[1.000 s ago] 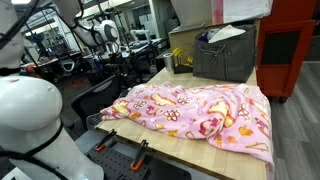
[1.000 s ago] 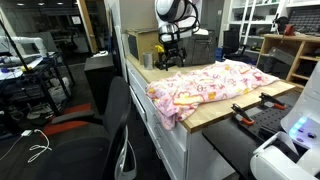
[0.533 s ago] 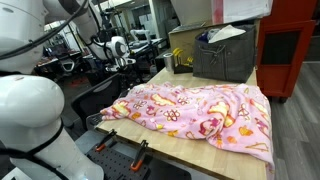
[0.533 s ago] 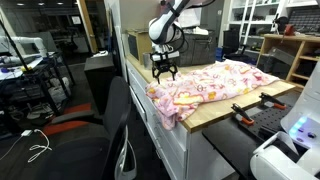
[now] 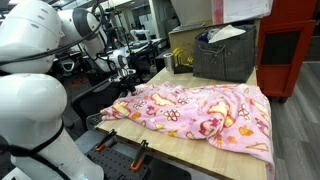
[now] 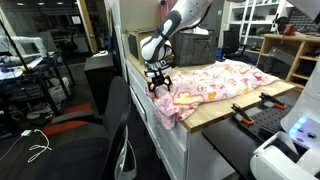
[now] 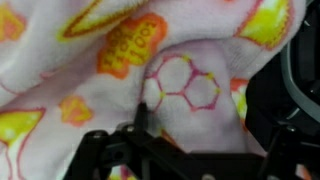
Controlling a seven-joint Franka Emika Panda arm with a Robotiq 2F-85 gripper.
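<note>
My gripper stays low and closes both fingers on the fold next, since the raised fold with the pink hexagon print (image 7: 199, 109) stands between the spread fingers.
A pink blanket (image 5: 200, 112) with yellow and orange prints lies rumpled over a wooden table (image 5: 215, 157); it also shows in the other exterior view (image 6: 215, 82). My gripper (image 5: 127, 84) is low over the blanket's corner at the table's edge, also seen in an exterior view (image 6: 160, 86). In the wrist view the blanket (image 7: 120, 50) fills the picture, and a raised fold with a pink hexagon print sits between the spread fingers of the gripper (image 7: 215, 112). The gripper is open and touching or nearly touching the cloth.
A grey bin (image 5: 225, 55) with paper and a cardboard box (image 5: 188, 40) stand at the table's back. Black-and-orange clamps (image 5: 138, 152) grip the table edge. A black office chair (image 6: 112, 120) stands beside the table, with cabinet drawers (image 6: 165, 145) below the corner.
The arm has come down toward the blanket's near corner, so the gripper now sits on the cloth's edge.
</note>
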